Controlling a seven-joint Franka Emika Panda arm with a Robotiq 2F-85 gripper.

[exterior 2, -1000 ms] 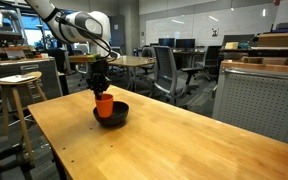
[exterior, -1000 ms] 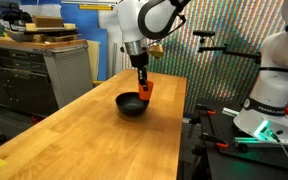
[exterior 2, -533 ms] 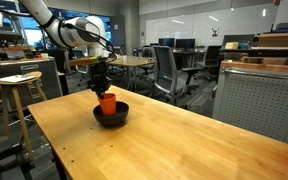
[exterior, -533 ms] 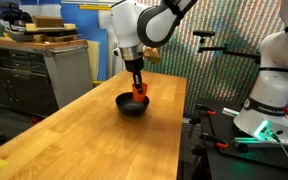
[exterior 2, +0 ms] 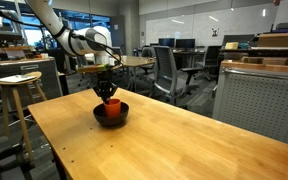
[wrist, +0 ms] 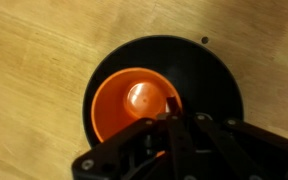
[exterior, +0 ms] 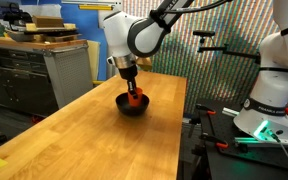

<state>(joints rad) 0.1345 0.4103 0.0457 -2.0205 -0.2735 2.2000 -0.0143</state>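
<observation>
My gripper lowers slightly and releases the upright cup [exterior: 135,98] next, since the black bowl's inside lies below my gripper and the cup is already within the bowl's rim.
A black bowl [exterior: 123,104] [exterior 2: 100,115] stands on the wooden table [exterior: 84,135] [exterior 2: 174,140]. Inside it is an upright orange cup [exterior: 135,98] [exterior 2: 112,106]. My gripper [exterior: 131,89] [exterior 2: 108,94] reaches down from above and is shut on the cup's rim. In the wrist view the orange cup [wrist: 124,105] fills the left part of the black bowl [wrist: 209,70]. The gripper [wrist: 177,113] pinches the cup's right wall, with one finger inside it. The bowl's floor under the cup is hidden.
Grey cabinets [exterior: 29,70] stand beyond the table's left edge. My own base [exterior: 274,70] and clamps sit off its right edge. A wooden stool [exterior 2: 17,82], office chairs [exterior 2: 169,70] and a grey cabinet [exterior 2: 256,100] surround the table.
The arm has carried the orange cup from the bowl's edge toward its middle and lowered it a little. The jaws have stayed shut on the cup.
</observation>
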